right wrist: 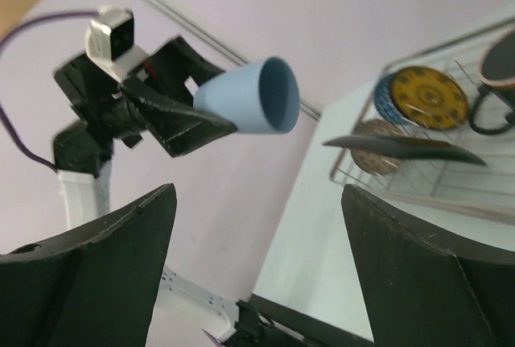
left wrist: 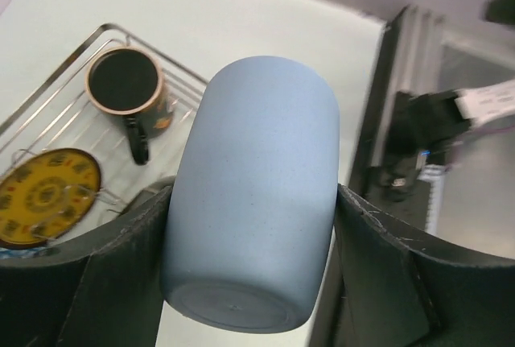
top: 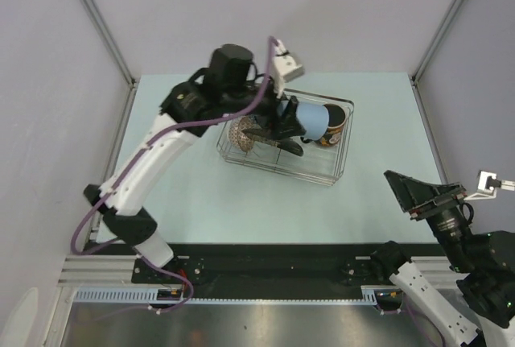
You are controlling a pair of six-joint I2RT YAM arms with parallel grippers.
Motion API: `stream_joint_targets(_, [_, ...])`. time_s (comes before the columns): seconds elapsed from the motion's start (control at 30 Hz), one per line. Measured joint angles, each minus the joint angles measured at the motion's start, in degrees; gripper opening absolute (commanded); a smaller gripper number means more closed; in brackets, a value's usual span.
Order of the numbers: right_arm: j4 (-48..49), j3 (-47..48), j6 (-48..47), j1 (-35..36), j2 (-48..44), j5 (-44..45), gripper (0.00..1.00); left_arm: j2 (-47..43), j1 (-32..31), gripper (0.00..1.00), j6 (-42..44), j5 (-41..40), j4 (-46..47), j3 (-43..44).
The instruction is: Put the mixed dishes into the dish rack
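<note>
The rack's near corner beside the black mug (left wrist: 125,85) has room among empty wires, so my left gripper will lower, tilt and release the cup there next.
The small light-blue cup (left wrist: 253,202) lies on its side between the fingers of my left gripper (left wrist: 253,194), which is shut on it. In the top view the cup (top: 312,121) hangs over the middle of the silver wire dish rack (top: 338,171). Inside the rack are the black mug (left wrist: 125,85), the yellow round plate (left wrist: 48,194), a pinkish bowl (right wrist: 374,146), a blue bowl (right wrist: 385,97) and the dark square plate (right wrist: 402,147). My right gripper (top: 406,194) is off to the right of the rack, open with nothing between its fingers (right wrist: 121,250).
The rack stands on a pale blue table (top: 201,194) enclosed by white walls. A black rail (top: 273,262) runs along the near edge by the arm bases. The left arm (top: 153,162) reaches diagonally across the table's left side.
</note>
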Motion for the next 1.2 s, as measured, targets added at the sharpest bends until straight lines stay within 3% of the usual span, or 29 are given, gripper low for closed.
stream_joint_targets(0.13, [-5.92, -1.27, 0.52, -0.04, 0.15, 0.46, 0.89, 10.43, -4.35, 0.0, 8.7, -9.97, -2.84, 5.64])
stream_joint_targets(0.4, [-11.96, -1.55, 0.94, -0.11, -1.25, 1.99, 0.9, 24.96, -10.34, 0.0, 20.83, -24.76, -0.76, 6.32])
stream_joint_targets(0.67, [-15.72, -1.55, 2.1, -0.11, -4.28, 2.95, 0.89, 32.02, -12.33, 0.0, 26.27, -31.28, 2.03, 6.4])
stream_joint_targets(1.2, [-16.7, -1.55, 3.48, -0.13, -4.5, 2.71, 0.9, 37.07, -14.23, 0.0, 30.47, -38.75, 7.41, 3.72])
